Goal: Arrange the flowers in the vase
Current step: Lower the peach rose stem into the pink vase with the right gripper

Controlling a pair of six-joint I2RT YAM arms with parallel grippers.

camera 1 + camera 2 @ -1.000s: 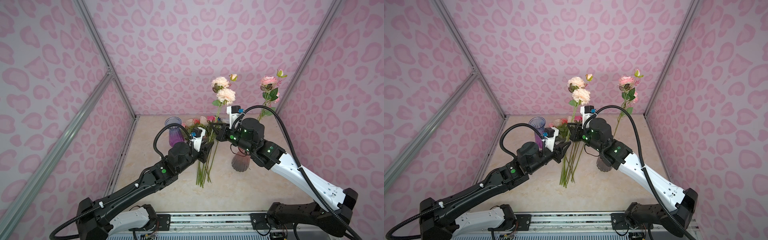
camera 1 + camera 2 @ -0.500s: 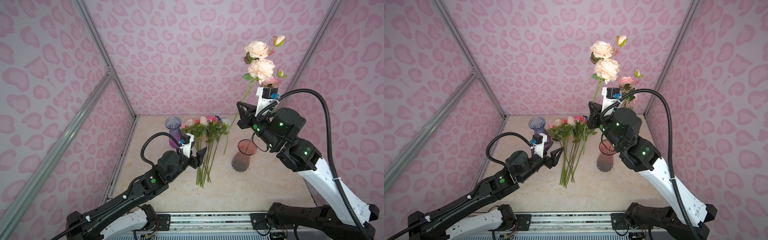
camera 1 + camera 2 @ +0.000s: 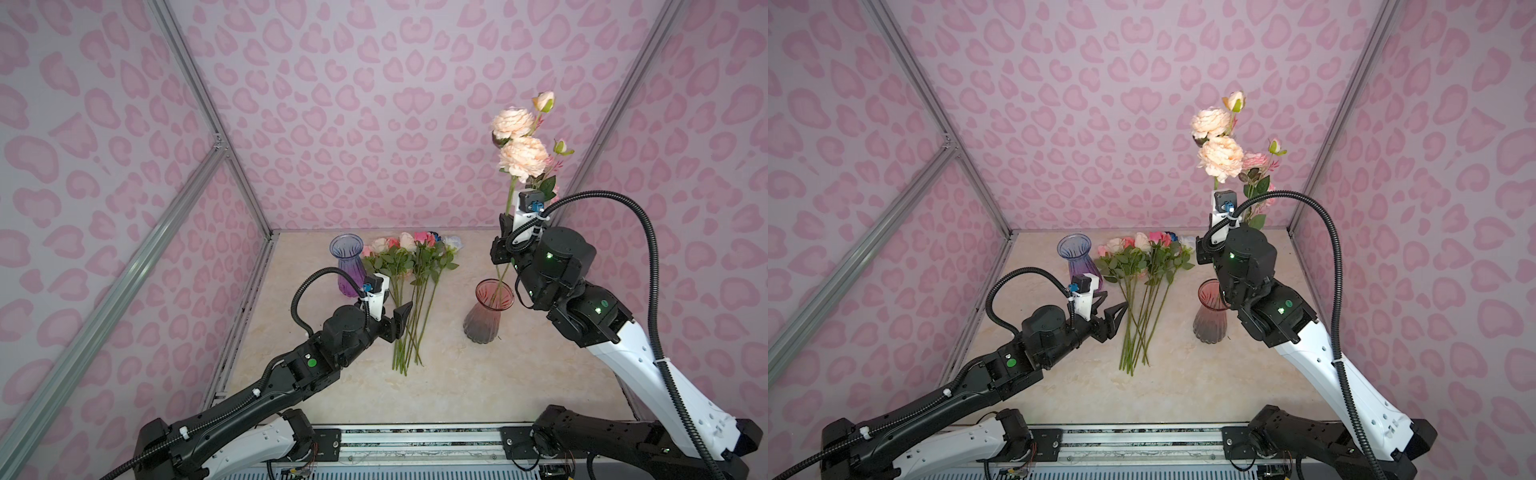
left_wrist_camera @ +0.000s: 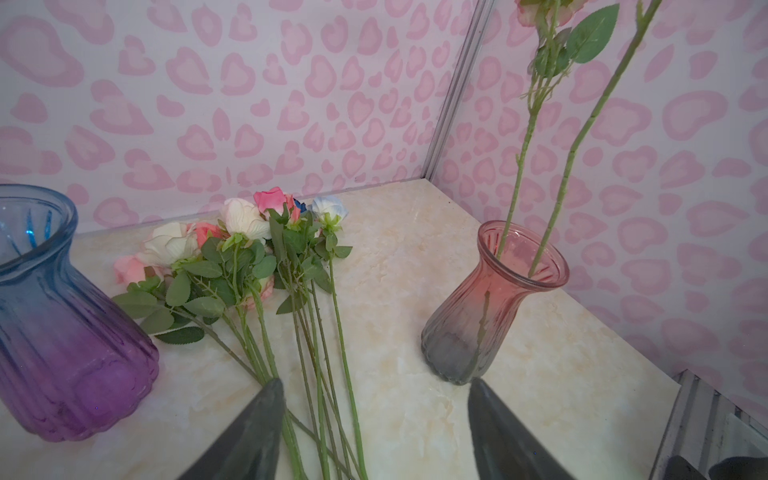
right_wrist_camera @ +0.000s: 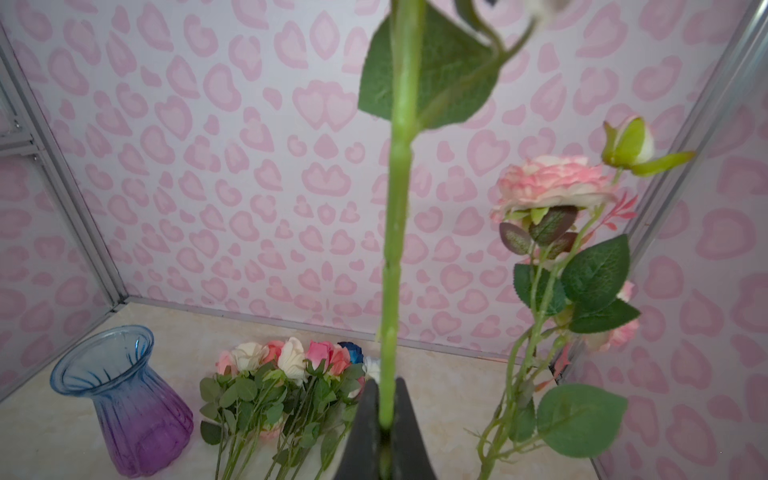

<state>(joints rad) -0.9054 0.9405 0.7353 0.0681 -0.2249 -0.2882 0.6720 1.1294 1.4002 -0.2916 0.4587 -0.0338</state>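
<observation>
My right gripper will next move down toward the opening of the pink-red glass vase [image 3: 494,294] below it and release the green stem. The stem's lower end is already inside.
My right gripper [image 5: 386,382] is shut on the green stem of a tall peach flower stalk [image 3: 521,156], held upright. In the left wrist view its lower end stands inside the pink-red glass vase [image 4: 490,311], beside the stem of a pink flower [image 5: 552,183] that is in the same vase. In both top views the right gripper [image 3: 1202,253] hangs well above the vase's mouth. The other flowers [image 3: 409,257] lie in a bunch on the table. My left gripper [image 4: 376,380] is open and holds nothing, low over the bunch's stems [image 3: 1133,332].
A blue-to-purple glass vase [image 3: 348,266] with nothing in it stands at the back left, close to the bunch's leaves. Pink patterned walls close in the back and both sides. A metal rail [image 3: 415,440] runs along the table's front edge.
The right arm has lifted the peach stalk from beside the bunch and swung it right, upright over the pink-red vase. The left gripper has let go of it, opened wider and drawn back.
</observation>
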